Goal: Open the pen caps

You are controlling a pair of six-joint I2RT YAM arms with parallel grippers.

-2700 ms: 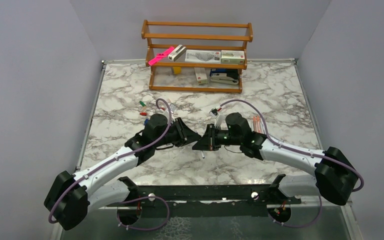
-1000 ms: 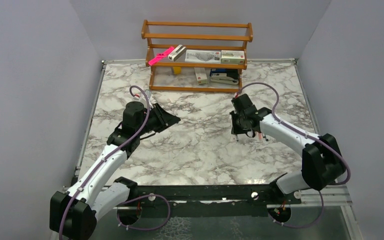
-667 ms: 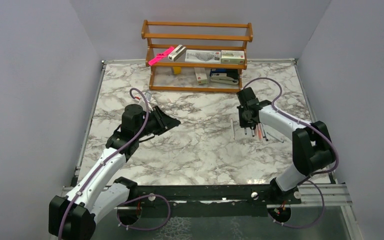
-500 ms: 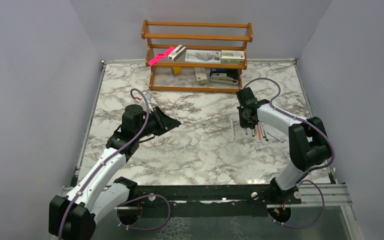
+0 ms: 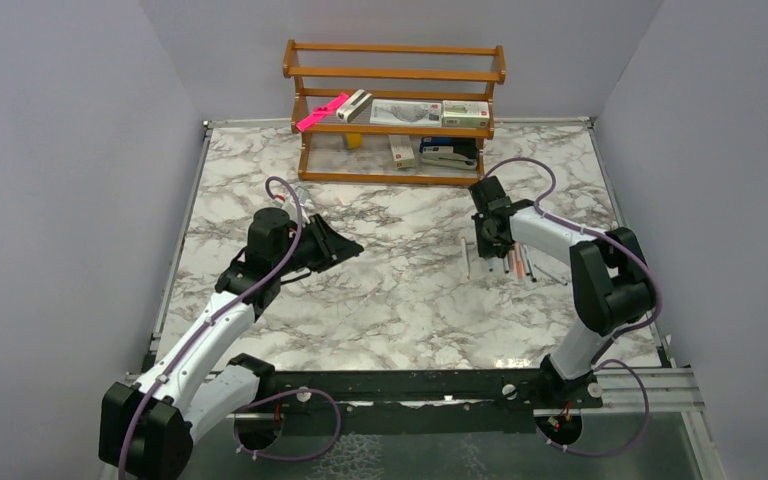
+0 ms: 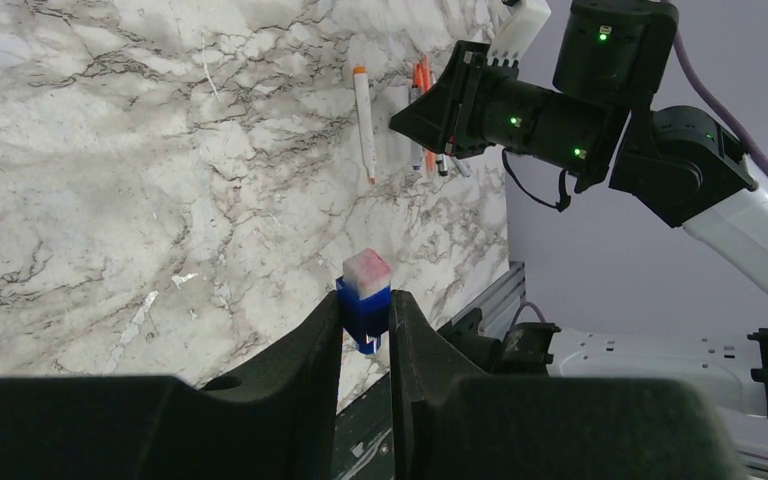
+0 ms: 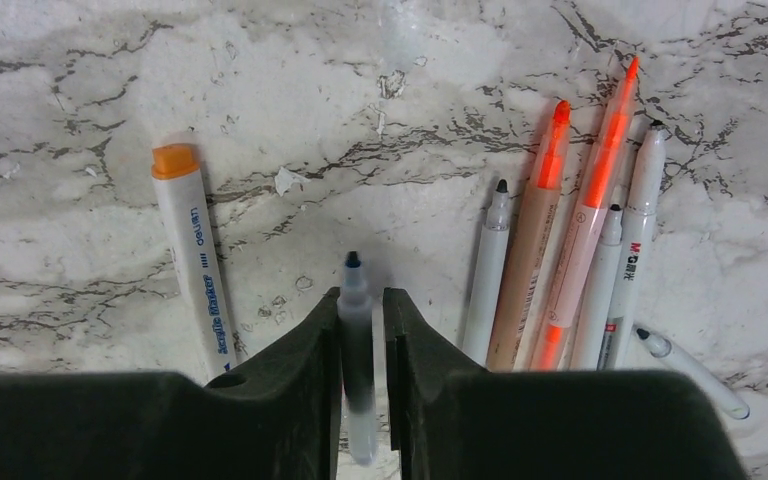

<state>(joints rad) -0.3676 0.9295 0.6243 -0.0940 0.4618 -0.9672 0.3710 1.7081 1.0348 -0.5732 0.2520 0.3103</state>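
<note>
Next, my left gripper lowers, fingers turning down, and releases the pulled-off cap on the tabletop below it and to its left in the top view.
My left gripper [image 6: 365, 312] is shut on a small blue pen cap [image 6: 365, 300] with a pale top and holds it above the table's left half [image 5: 345, 245]. My right gripper [image 7: 362, 305] is shut on an uncapped white pen [image 7: 354, 320] with a dark tip, low over the table [image 5: 487, 245]. An orange-capped marker [image 7: 188, 260] lies just left of it. A row of uncapped pens [image 7: 570, 250], white and orange, lies just right of it and also shows in the top view [image 5: 518, 265]. No other caps are in view.
A wooden rack [image 5: 395, 125] stands at the back with a pink bar [image 5: 322, 112], boxes and a black stapler [image 5: 450, 156]. Grey walls close in the left, right and back sides. A black rail [image 5: 410, 385] runs along the near edge.
The grippers, tip to tip at mid-table 2.7 s ago, have pulled apart. In the last second the right gripper moved back over the pen row; the left hardly moved.
</note>
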